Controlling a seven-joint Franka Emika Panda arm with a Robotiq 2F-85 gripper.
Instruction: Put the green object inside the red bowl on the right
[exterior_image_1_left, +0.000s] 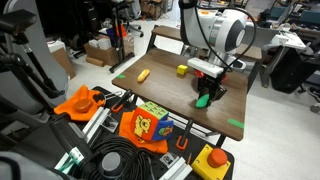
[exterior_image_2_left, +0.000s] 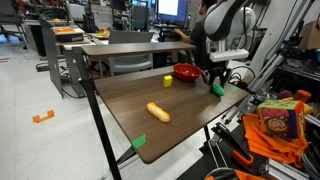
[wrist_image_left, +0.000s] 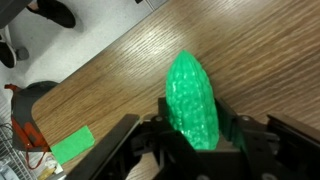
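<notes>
My gripper is low and the inside lies beside it past a raised rim, so next I should lift it clear, over the red bowl, lower in and release the green object.
The green object (wrist_image_left: 193, 98) is a bumpy bright green oval lump, held between the fingers of my gripper (wrist_image_left: 192, 128), which is shut on it. In both exterior views it hangs at the gripper tips (exterior_image_1_left: 204, 98) (exterior_image_2_left: 217, 88), at or just above the brown table's surface. The red bowl (exterior_image_2_left: 186, 72) sits on the table close beside the gripper in an exterior view. In an exterior view (exterior_image_1_left: 205, 66) only a red edge of the bowl shows behind the gripper.
A long yellow piece (exterior_image_1_left: 143, 75) (exterior_image_2_left: 158, 111) and a small yellow block (exterior_image_1_left: 182, 70) (exterior_image_2_left: 168, 81) lie on the table. Flat green tape patches mark corners (exterior_image_1_left: 235, 123) (wrist_image_left: 72, 146). Toys, cables and a yellow box with a red button (exterior_image_1_left: 215, 161) crowd the black platform beside the table.
</notes>
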